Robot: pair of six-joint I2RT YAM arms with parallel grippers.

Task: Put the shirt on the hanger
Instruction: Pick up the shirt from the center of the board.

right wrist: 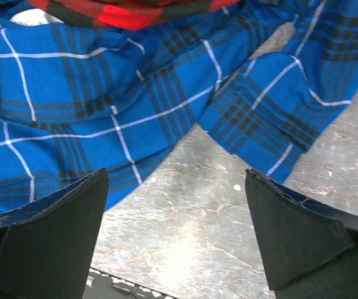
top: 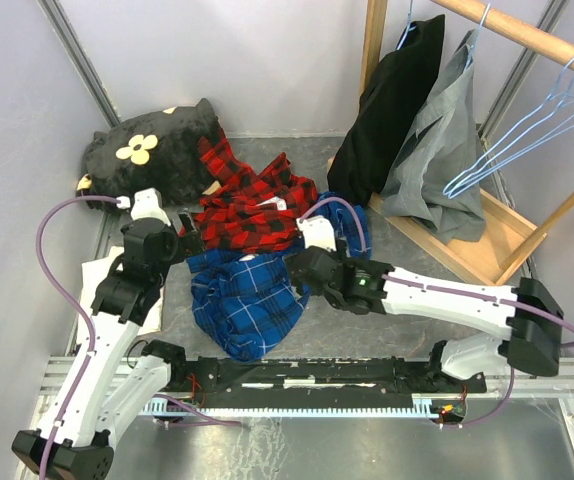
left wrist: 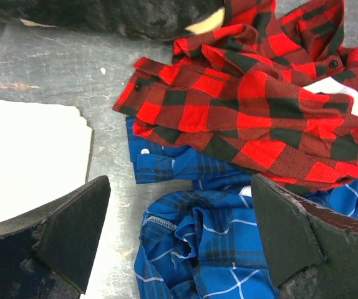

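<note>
Next, my right gripper moves outward past the blue shirt to the red shirt, then goes down onto its folds [top: 285, 212] beside the white patch.
The red-and-black plaid shirt [top: 252, 205] lies crumpled on the table, partly on top of a blue plaid shirt [top: 242, 300]. In the left wrist view the red shirt [left wrist: 254, 106] lies ahead of my left gripper [left wrist: 180, 199]. That gripper is open over the blue shirt [left wrist: 210, 243] and holds nothing. My right gripper [right wrist: 176, 193] is open over bare table at the blue shirt's [right wrist: 104, 93] edge; a strip of the red shirt [right wrist: 135, 9] shows at the top. Light-blue wire hangers [top: 527, 130] hang on the wooden rail at the right. In the top view my left gripper [top: 191, 240] and right gripper [top: 297, 272] flank the pile.
A black plush with a yellow flower [top: 152, 150] lies at the back left. A white sheet [left wrist: 23, 162] lies left of the clothes. A wooden rack [top: 487, 240] at the right carries a black garment [top: 392, 110] and a grey garment [top: 437, 160].
</note>
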